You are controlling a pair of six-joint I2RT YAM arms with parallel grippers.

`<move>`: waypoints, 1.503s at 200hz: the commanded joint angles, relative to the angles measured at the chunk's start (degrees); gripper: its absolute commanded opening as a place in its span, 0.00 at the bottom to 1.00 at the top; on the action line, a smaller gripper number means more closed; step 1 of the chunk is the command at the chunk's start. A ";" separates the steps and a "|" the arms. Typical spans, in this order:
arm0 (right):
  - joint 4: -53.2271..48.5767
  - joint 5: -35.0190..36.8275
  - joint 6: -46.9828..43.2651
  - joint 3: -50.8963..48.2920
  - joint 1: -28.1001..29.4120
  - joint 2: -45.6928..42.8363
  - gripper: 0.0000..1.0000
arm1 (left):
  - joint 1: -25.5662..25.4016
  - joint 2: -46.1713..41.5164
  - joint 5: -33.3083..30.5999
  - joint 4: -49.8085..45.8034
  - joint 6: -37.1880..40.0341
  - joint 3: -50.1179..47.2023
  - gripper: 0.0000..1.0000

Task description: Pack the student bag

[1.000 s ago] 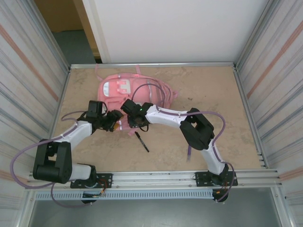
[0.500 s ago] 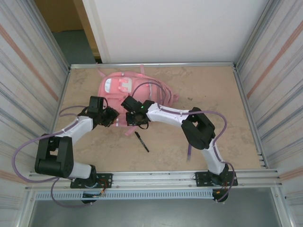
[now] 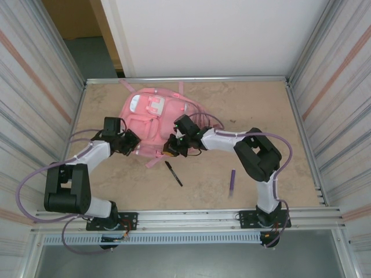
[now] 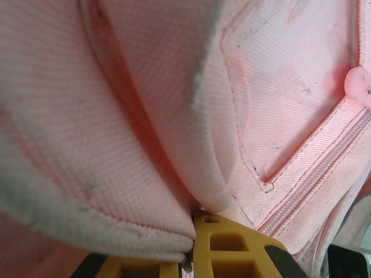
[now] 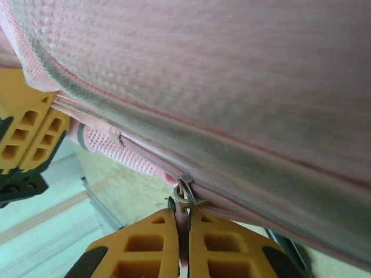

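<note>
My right gripper draws the pull tab further along the zipper to the bag's end farthest from my left gripper next, and releases it.
The student bag (image 3: 152, 119), a large pink backpack, lies at the back left of the table. My left gripper (image 3: 130, 145) is at the bag's near left edge, shut on a fold of its pink fabric (image 4: 145, 191); the yellow fingers (image 4: 232, 243) pinch the fold at the bottom of the left wrist view. My right gripper (image 3: 174, 146) is at the bag's near right edge. In the right wrist view the right gripper (image 5: 184, 234) is shut on the pink pull tab hanging from a metal zipper ring (image 5: 185, 194) on the bag (image 5: 232, 87).
A black pen (image 3: 173, 172) lies on the table just in front of the bag. A purple pen (image 3: 233, 180) lies further right, near the right arm's elbow. Corrugated metal walls enclose the table on both sides.
Both grippers have closed on the bag. The right gripper has moved rightward along the bag's near edge, and its elbow has swung right, uncovering the purple pen. The bag has shifted slightly.
</note>
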 commanded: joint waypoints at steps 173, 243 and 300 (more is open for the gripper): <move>-22.71 17.42 -19.53 -9.87 -11.43 -17.59 0.00 | 8.24 12.62 -10.87 -3.37 6.53 13.74 0.00; -26.56 15.14 -29.40 -8.65 -11.48 -19.42 0.05 | 8.21 19.39 -1.69 -8.95 6.24 21.72 0.07; -23.77 22.68 -30.93 -3.79 -2.23 -19.34 0.31 | 3.49 1.38 -2.30 -8.91 0.56 5.97 0.52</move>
